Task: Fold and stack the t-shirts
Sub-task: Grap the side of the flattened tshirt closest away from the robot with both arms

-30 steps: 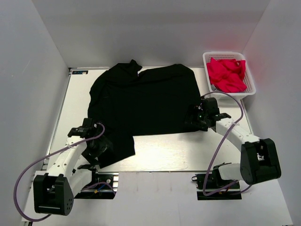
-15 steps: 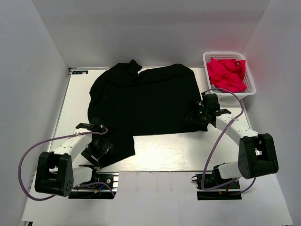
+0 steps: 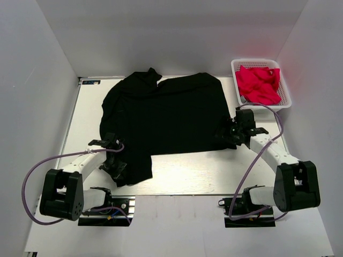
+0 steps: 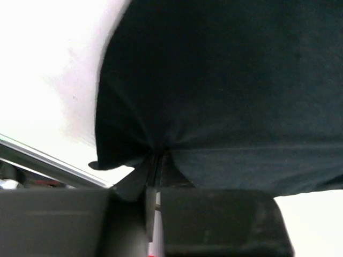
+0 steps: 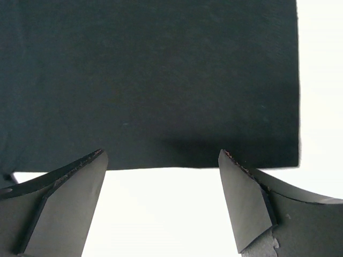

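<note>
The shirt's near corner is outside my right gripper's open fingers, toward the right in the wrist view. My right gripper will next turn and shift across, then lower onto that corner.
A black t-shirt (image 3: 166, 115) lies spread over the middle of the table, one flap reaching toward the near left edge. My left gripper (image 3: 117, 167) is shut on that flap, and the cloth (image 4: 214, 91) puckers into the closed jaws (image 4: 155, 160). At the shirt's right near corner my right gripper (image 3: 229, 135) stands open. Its fingertips reach just over the hem (image 5: 161, 155), touching nothing. Pinkish-red t-shirts (image 3: 258, 84) are bunched in the basket.
A white slotted basket (image 3: 284, 104) stands at the back right corner of the table (image 3: 182, 176). Grey walls close in on the left, right and rear. Purple cables loop from both arms near the front edge.
My left gripper has closed on the near-left flap of the black t-shirt and drawn it slightly inward. The right gripper shifted a little to the right along the hem, still open.
</note>
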Robot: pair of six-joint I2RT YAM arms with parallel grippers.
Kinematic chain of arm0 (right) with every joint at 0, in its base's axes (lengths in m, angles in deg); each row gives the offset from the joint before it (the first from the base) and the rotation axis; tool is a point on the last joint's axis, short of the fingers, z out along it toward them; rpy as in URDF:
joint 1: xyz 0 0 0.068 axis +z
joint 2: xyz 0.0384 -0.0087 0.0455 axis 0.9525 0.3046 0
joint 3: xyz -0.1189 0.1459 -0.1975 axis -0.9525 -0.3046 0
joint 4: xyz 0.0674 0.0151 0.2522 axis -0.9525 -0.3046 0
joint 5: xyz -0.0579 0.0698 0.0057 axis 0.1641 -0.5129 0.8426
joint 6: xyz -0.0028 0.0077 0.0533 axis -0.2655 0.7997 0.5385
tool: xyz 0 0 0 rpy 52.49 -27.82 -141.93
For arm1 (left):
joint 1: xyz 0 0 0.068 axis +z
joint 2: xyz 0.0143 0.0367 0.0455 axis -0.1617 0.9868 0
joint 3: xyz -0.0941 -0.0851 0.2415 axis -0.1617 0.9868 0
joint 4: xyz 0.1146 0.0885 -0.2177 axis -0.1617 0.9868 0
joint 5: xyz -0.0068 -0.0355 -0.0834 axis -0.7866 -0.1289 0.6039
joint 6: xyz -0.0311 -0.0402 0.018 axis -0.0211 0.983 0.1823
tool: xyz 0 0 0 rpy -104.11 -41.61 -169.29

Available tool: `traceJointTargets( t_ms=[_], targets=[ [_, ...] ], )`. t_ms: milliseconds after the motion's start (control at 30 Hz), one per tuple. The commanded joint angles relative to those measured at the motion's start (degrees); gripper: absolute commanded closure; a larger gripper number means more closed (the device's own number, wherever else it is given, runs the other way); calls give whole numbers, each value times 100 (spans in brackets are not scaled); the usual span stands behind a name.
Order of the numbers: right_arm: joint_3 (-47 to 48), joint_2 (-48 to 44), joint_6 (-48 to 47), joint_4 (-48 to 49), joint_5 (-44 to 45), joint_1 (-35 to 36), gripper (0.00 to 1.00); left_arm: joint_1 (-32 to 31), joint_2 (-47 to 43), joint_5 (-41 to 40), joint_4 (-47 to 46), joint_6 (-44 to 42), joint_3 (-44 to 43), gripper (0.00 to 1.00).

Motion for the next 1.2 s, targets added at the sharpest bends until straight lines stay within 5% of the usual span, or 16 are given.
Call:
traceJointTargets(
  t_ms=[0,533,600,667,800,833,1100,1167],
  targets=[
    [-189,-334,211,-285,380,-113,10,-28,170,-515,-141,-118,159,100],
    [-471,227,712,-488,653,-360,12,-28,-955,-216,-159,-672,-202,100],
    [-471,368,800,-409,741,-377,20,-28,-1008,-163,-159,-672,-202,100],
    [-436,499,940,-426,872,-386,41,-28,-1008,-49,-107,-725,-255,100],
    [-497,518,1072,-259,1083,-395,47,-28,-955,92,-53,-778,-308,100],
    [-506,518,1151,-268,1266,-377,56,-28,-894,144,51,-778,-369,100],
    [-453,701,1257,-163,1559,-421,50,-28,-832,92,254,-892,-422,100],
    [-366,746,1257,-110,1445,-430,61,-28,-832,92,202,-892,-422,100]
  ],
)
